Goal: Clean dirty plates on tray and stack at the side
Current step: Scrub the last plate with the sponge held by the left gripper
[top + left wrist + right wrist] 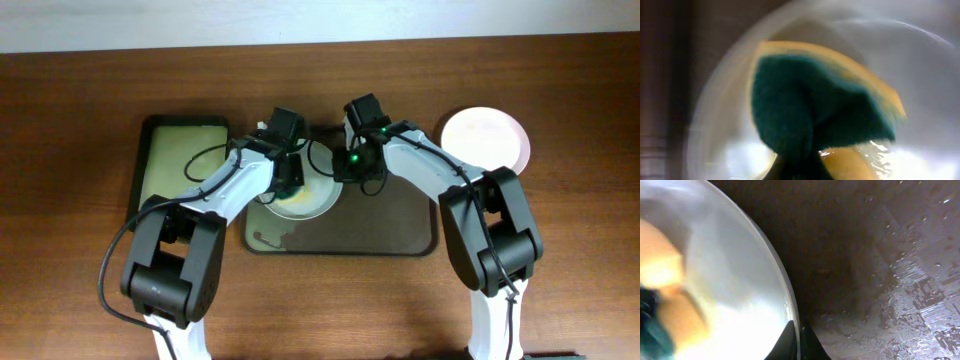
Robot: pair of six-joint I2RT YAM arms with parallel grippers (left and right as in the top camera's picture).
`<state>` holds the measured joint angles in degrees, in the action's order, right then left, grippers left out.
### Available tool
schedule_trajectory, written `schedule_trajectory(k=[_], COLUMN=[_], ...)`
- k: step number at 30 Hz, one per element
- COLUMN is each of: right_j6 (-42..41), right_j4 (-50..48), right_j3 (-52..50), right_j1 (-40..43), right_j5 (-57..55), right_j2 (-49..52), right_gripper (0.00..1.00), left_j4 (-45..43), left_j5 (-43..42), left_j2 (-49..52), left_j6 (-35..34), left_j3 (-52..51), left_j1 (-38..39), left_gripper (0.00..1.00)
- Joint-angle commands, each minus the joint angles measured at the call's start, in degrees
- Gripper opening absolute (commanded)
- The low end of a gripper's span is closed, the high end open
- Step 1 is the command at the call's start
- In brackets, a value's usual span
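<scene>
I will lift this plate over to the right in the overhead view next with my right gripper, lower it where the second white plate (485, 145) lies off the tray, and let it go.
A white plate (312, 200) lies on the left part of the dark brown tray (400, 235). My left gripper (288, 178) is shut on a green and yellow sponge (815, 105) and presses it on that plate (920, 70). My right gripper (350, 170) is shut on the plate's right rim (799, 340), one finger on each side of it. The plate (730, 280) fills the left of the right wrist view, with the sponge (660, 310) at its far left and the wet tray (900, 270) to the right. A second white plate (485, 137) lies on the table at the back right.
A narrower black tray with a yellow-green inside (180, 165) lies left of the brown tray. The brown wooden table (80, 80) runs all around. The arms cross over the tray's left and right edges.
</scene>
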<state>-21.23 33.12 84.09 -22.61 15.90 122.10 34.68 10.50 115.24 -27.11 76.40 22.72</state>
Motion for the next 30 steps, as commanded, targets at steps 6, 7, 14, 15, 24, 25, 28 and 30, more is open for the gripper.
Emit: schedule_trajectory(k=[6, 7, 14, 15, 24, 25, 28, 30], right_j6=[-0.7, -0.7, -0.7, -0.7, -0.68, -0.68, -0.68, -0.7], right_j4=[1.18, 1.18, 1.11, 1.07, 1.66, 1.97, 1.99, 1.97], right_j3=[-0.81, -0.81, -0.81, -0.81, -0.81, -0.81, -0.81, -0.81], right_j1=[0.5, 0.5, 0.5, 0.5, 0.5, 0.5, 0.5, 0.5], right_j5=[-5.03, -5.03, -5.03, -5.03, -5.03, -5.05, -5.51, -5.7], right_j2=[1.38, 1.38, 1.38, 1.38, 1.38, 1.38, 1.38, 1.38], right_gripper=[0.04, 0.04, 0.04, 0.04, 0.04, 0.04, 0.04, 0.04], left_j4=[1.95, 2.67, 2.64, 2.62, 2.23, 3.23, 5.31, 7.98], left_j5=[30.64, 28.48, 0.39, -5.66, -10.58, -4.83, 6.51, 14.6], left_j2=[3.13, 2.43, -3.87, -3.58, 5.73, 6.27, 6.14, 5.84], left_j6=[6.4, 6.38, 6.16, 6.16, 3.85, 3.82, 3.82, 3.8], left_j3=[3.15, 4.37, 6.27, 6.25, 6.19, 6.21, 6.27, 6.73], left_j1=[-1.81, -1.81, -2.03, -2.03, -0.87, -0.87, -1.51, -2.1], left_gripper=[0.0, 0.0, 0.0, 0.0, 0.0, 0.0, 0.0, 0.0])
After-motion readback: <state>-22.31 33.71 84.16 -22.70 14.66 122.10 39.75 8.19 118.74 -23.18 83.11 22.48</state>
